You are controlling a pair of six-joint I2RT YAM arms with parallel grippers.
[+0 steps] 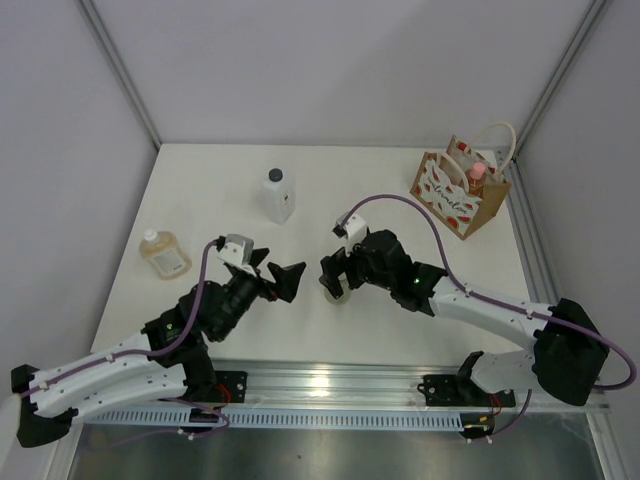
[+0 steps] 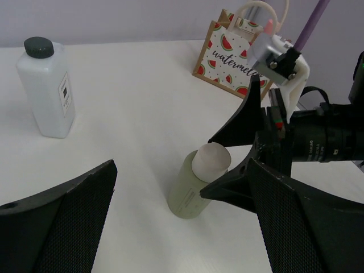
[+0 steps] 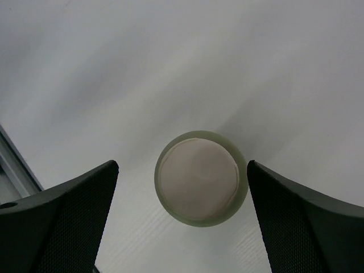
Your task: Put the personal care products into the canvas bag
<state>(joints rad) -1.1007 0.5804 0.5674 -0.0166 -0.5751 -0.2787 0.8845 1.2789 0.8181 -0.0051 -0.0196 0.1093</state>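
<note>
The spread fingers of my right gripper go down over the cream cap next, until they are on either side of the pale green cylinder. The cap already sits between them.
A pale green cylinder with a cream cap stands upright mid-table. My right gripper reaches in at it from the right, tilted. In the right wrist view the cap sits between the spread jaws of the right gripper, touching neither. My left gripper is open just left of the cylinder. The white bottle with a black cap stands behind, and the amber flask stands upright at the left. The canvas bag stands at the back right, and a pink-capped bottle shows inside it.
White walls with metal corner posts close in the table at the back and sides. A metal rail with the arm bases runs along the near edge. The bag's white rope handles stick up above its opening.
</note>
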